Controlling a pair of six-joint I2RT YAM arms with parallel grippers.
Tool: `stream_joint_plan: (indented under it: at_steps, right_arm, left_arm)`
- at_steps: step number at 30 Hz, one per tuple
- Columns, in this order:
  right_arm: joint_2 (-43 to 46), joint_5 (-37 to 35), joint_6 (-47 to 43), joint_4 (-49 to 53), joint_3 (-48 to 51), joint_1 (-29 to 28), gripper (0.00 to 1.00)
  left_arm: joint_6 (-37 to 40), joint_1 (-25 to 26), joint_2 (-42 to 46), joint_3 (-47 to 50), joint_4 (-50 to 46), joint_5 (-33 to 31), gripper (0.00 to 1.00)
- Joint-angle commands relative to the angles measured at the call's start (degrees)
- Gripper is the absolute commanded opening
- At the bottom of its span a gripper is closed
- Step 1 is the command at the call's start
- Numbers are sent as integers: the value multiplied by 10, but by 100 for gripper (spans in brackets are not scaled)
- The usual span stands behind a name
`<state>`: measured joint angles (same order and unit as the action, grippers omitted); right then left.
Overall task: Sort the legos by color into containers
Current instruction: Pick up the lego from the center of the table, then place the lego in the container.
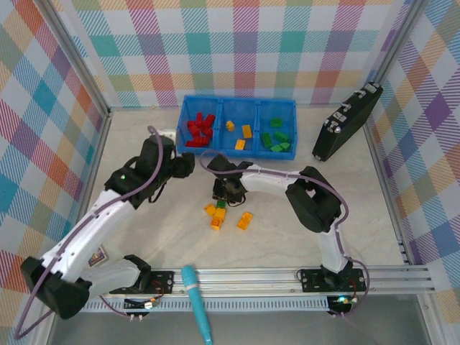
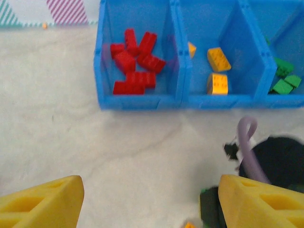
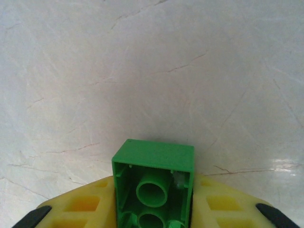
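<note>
My right gripper will next move up and outward over the bin's end section (image 1: 277, 131) by the black case and release the green lego, because green ones lie there.
The blue bin (image 1: 237, 98) stands at the back with three compartments: red legos (image 1: 200, 129) on the left, yellow-orange ones (image 1: 244, 133) in the middle, green ones (image 1: 277, 139) on the right. My right gripper (image 1: 226, 197) is low over the table in front of the bin. In the right wrist view its yellow fingers (image 3: 218, 204) are shut on a green lego (image 3: 153, 161), hollow underside facing the camera. Several orange legos (image 1: 217, 214) lie just in front of it. My left gripper (image 2: 151, 204) hovers open near the bin's red compartment (image 2: 137, 61), with nothing between its fingers.
A black case (image 1: 345, 123) leans at the back right. A teal marker (image 1: 198, 302) lies across the front rail. Another orange lego (image 1: 245, 221) sits slightly right of the loose group. Checkered walls close in the table on three sides.
</note>
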<state>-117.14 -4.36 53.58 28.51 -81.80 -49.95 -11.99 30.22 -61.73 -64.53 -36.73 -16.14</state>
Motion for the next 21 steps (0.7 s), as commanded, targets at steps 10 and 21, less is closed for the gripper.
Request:
stream_joint_plan:
  at_steps: [10,21]
  right_arm:
    - [199,-115,-256,128,6,107,22]
    - [193,-112,-437,-26,-30,287,23]
  left_arm:
    - [-214,-3,58,121,-93,101,76]
    - [-321,9,-28,175,-16,164,75]
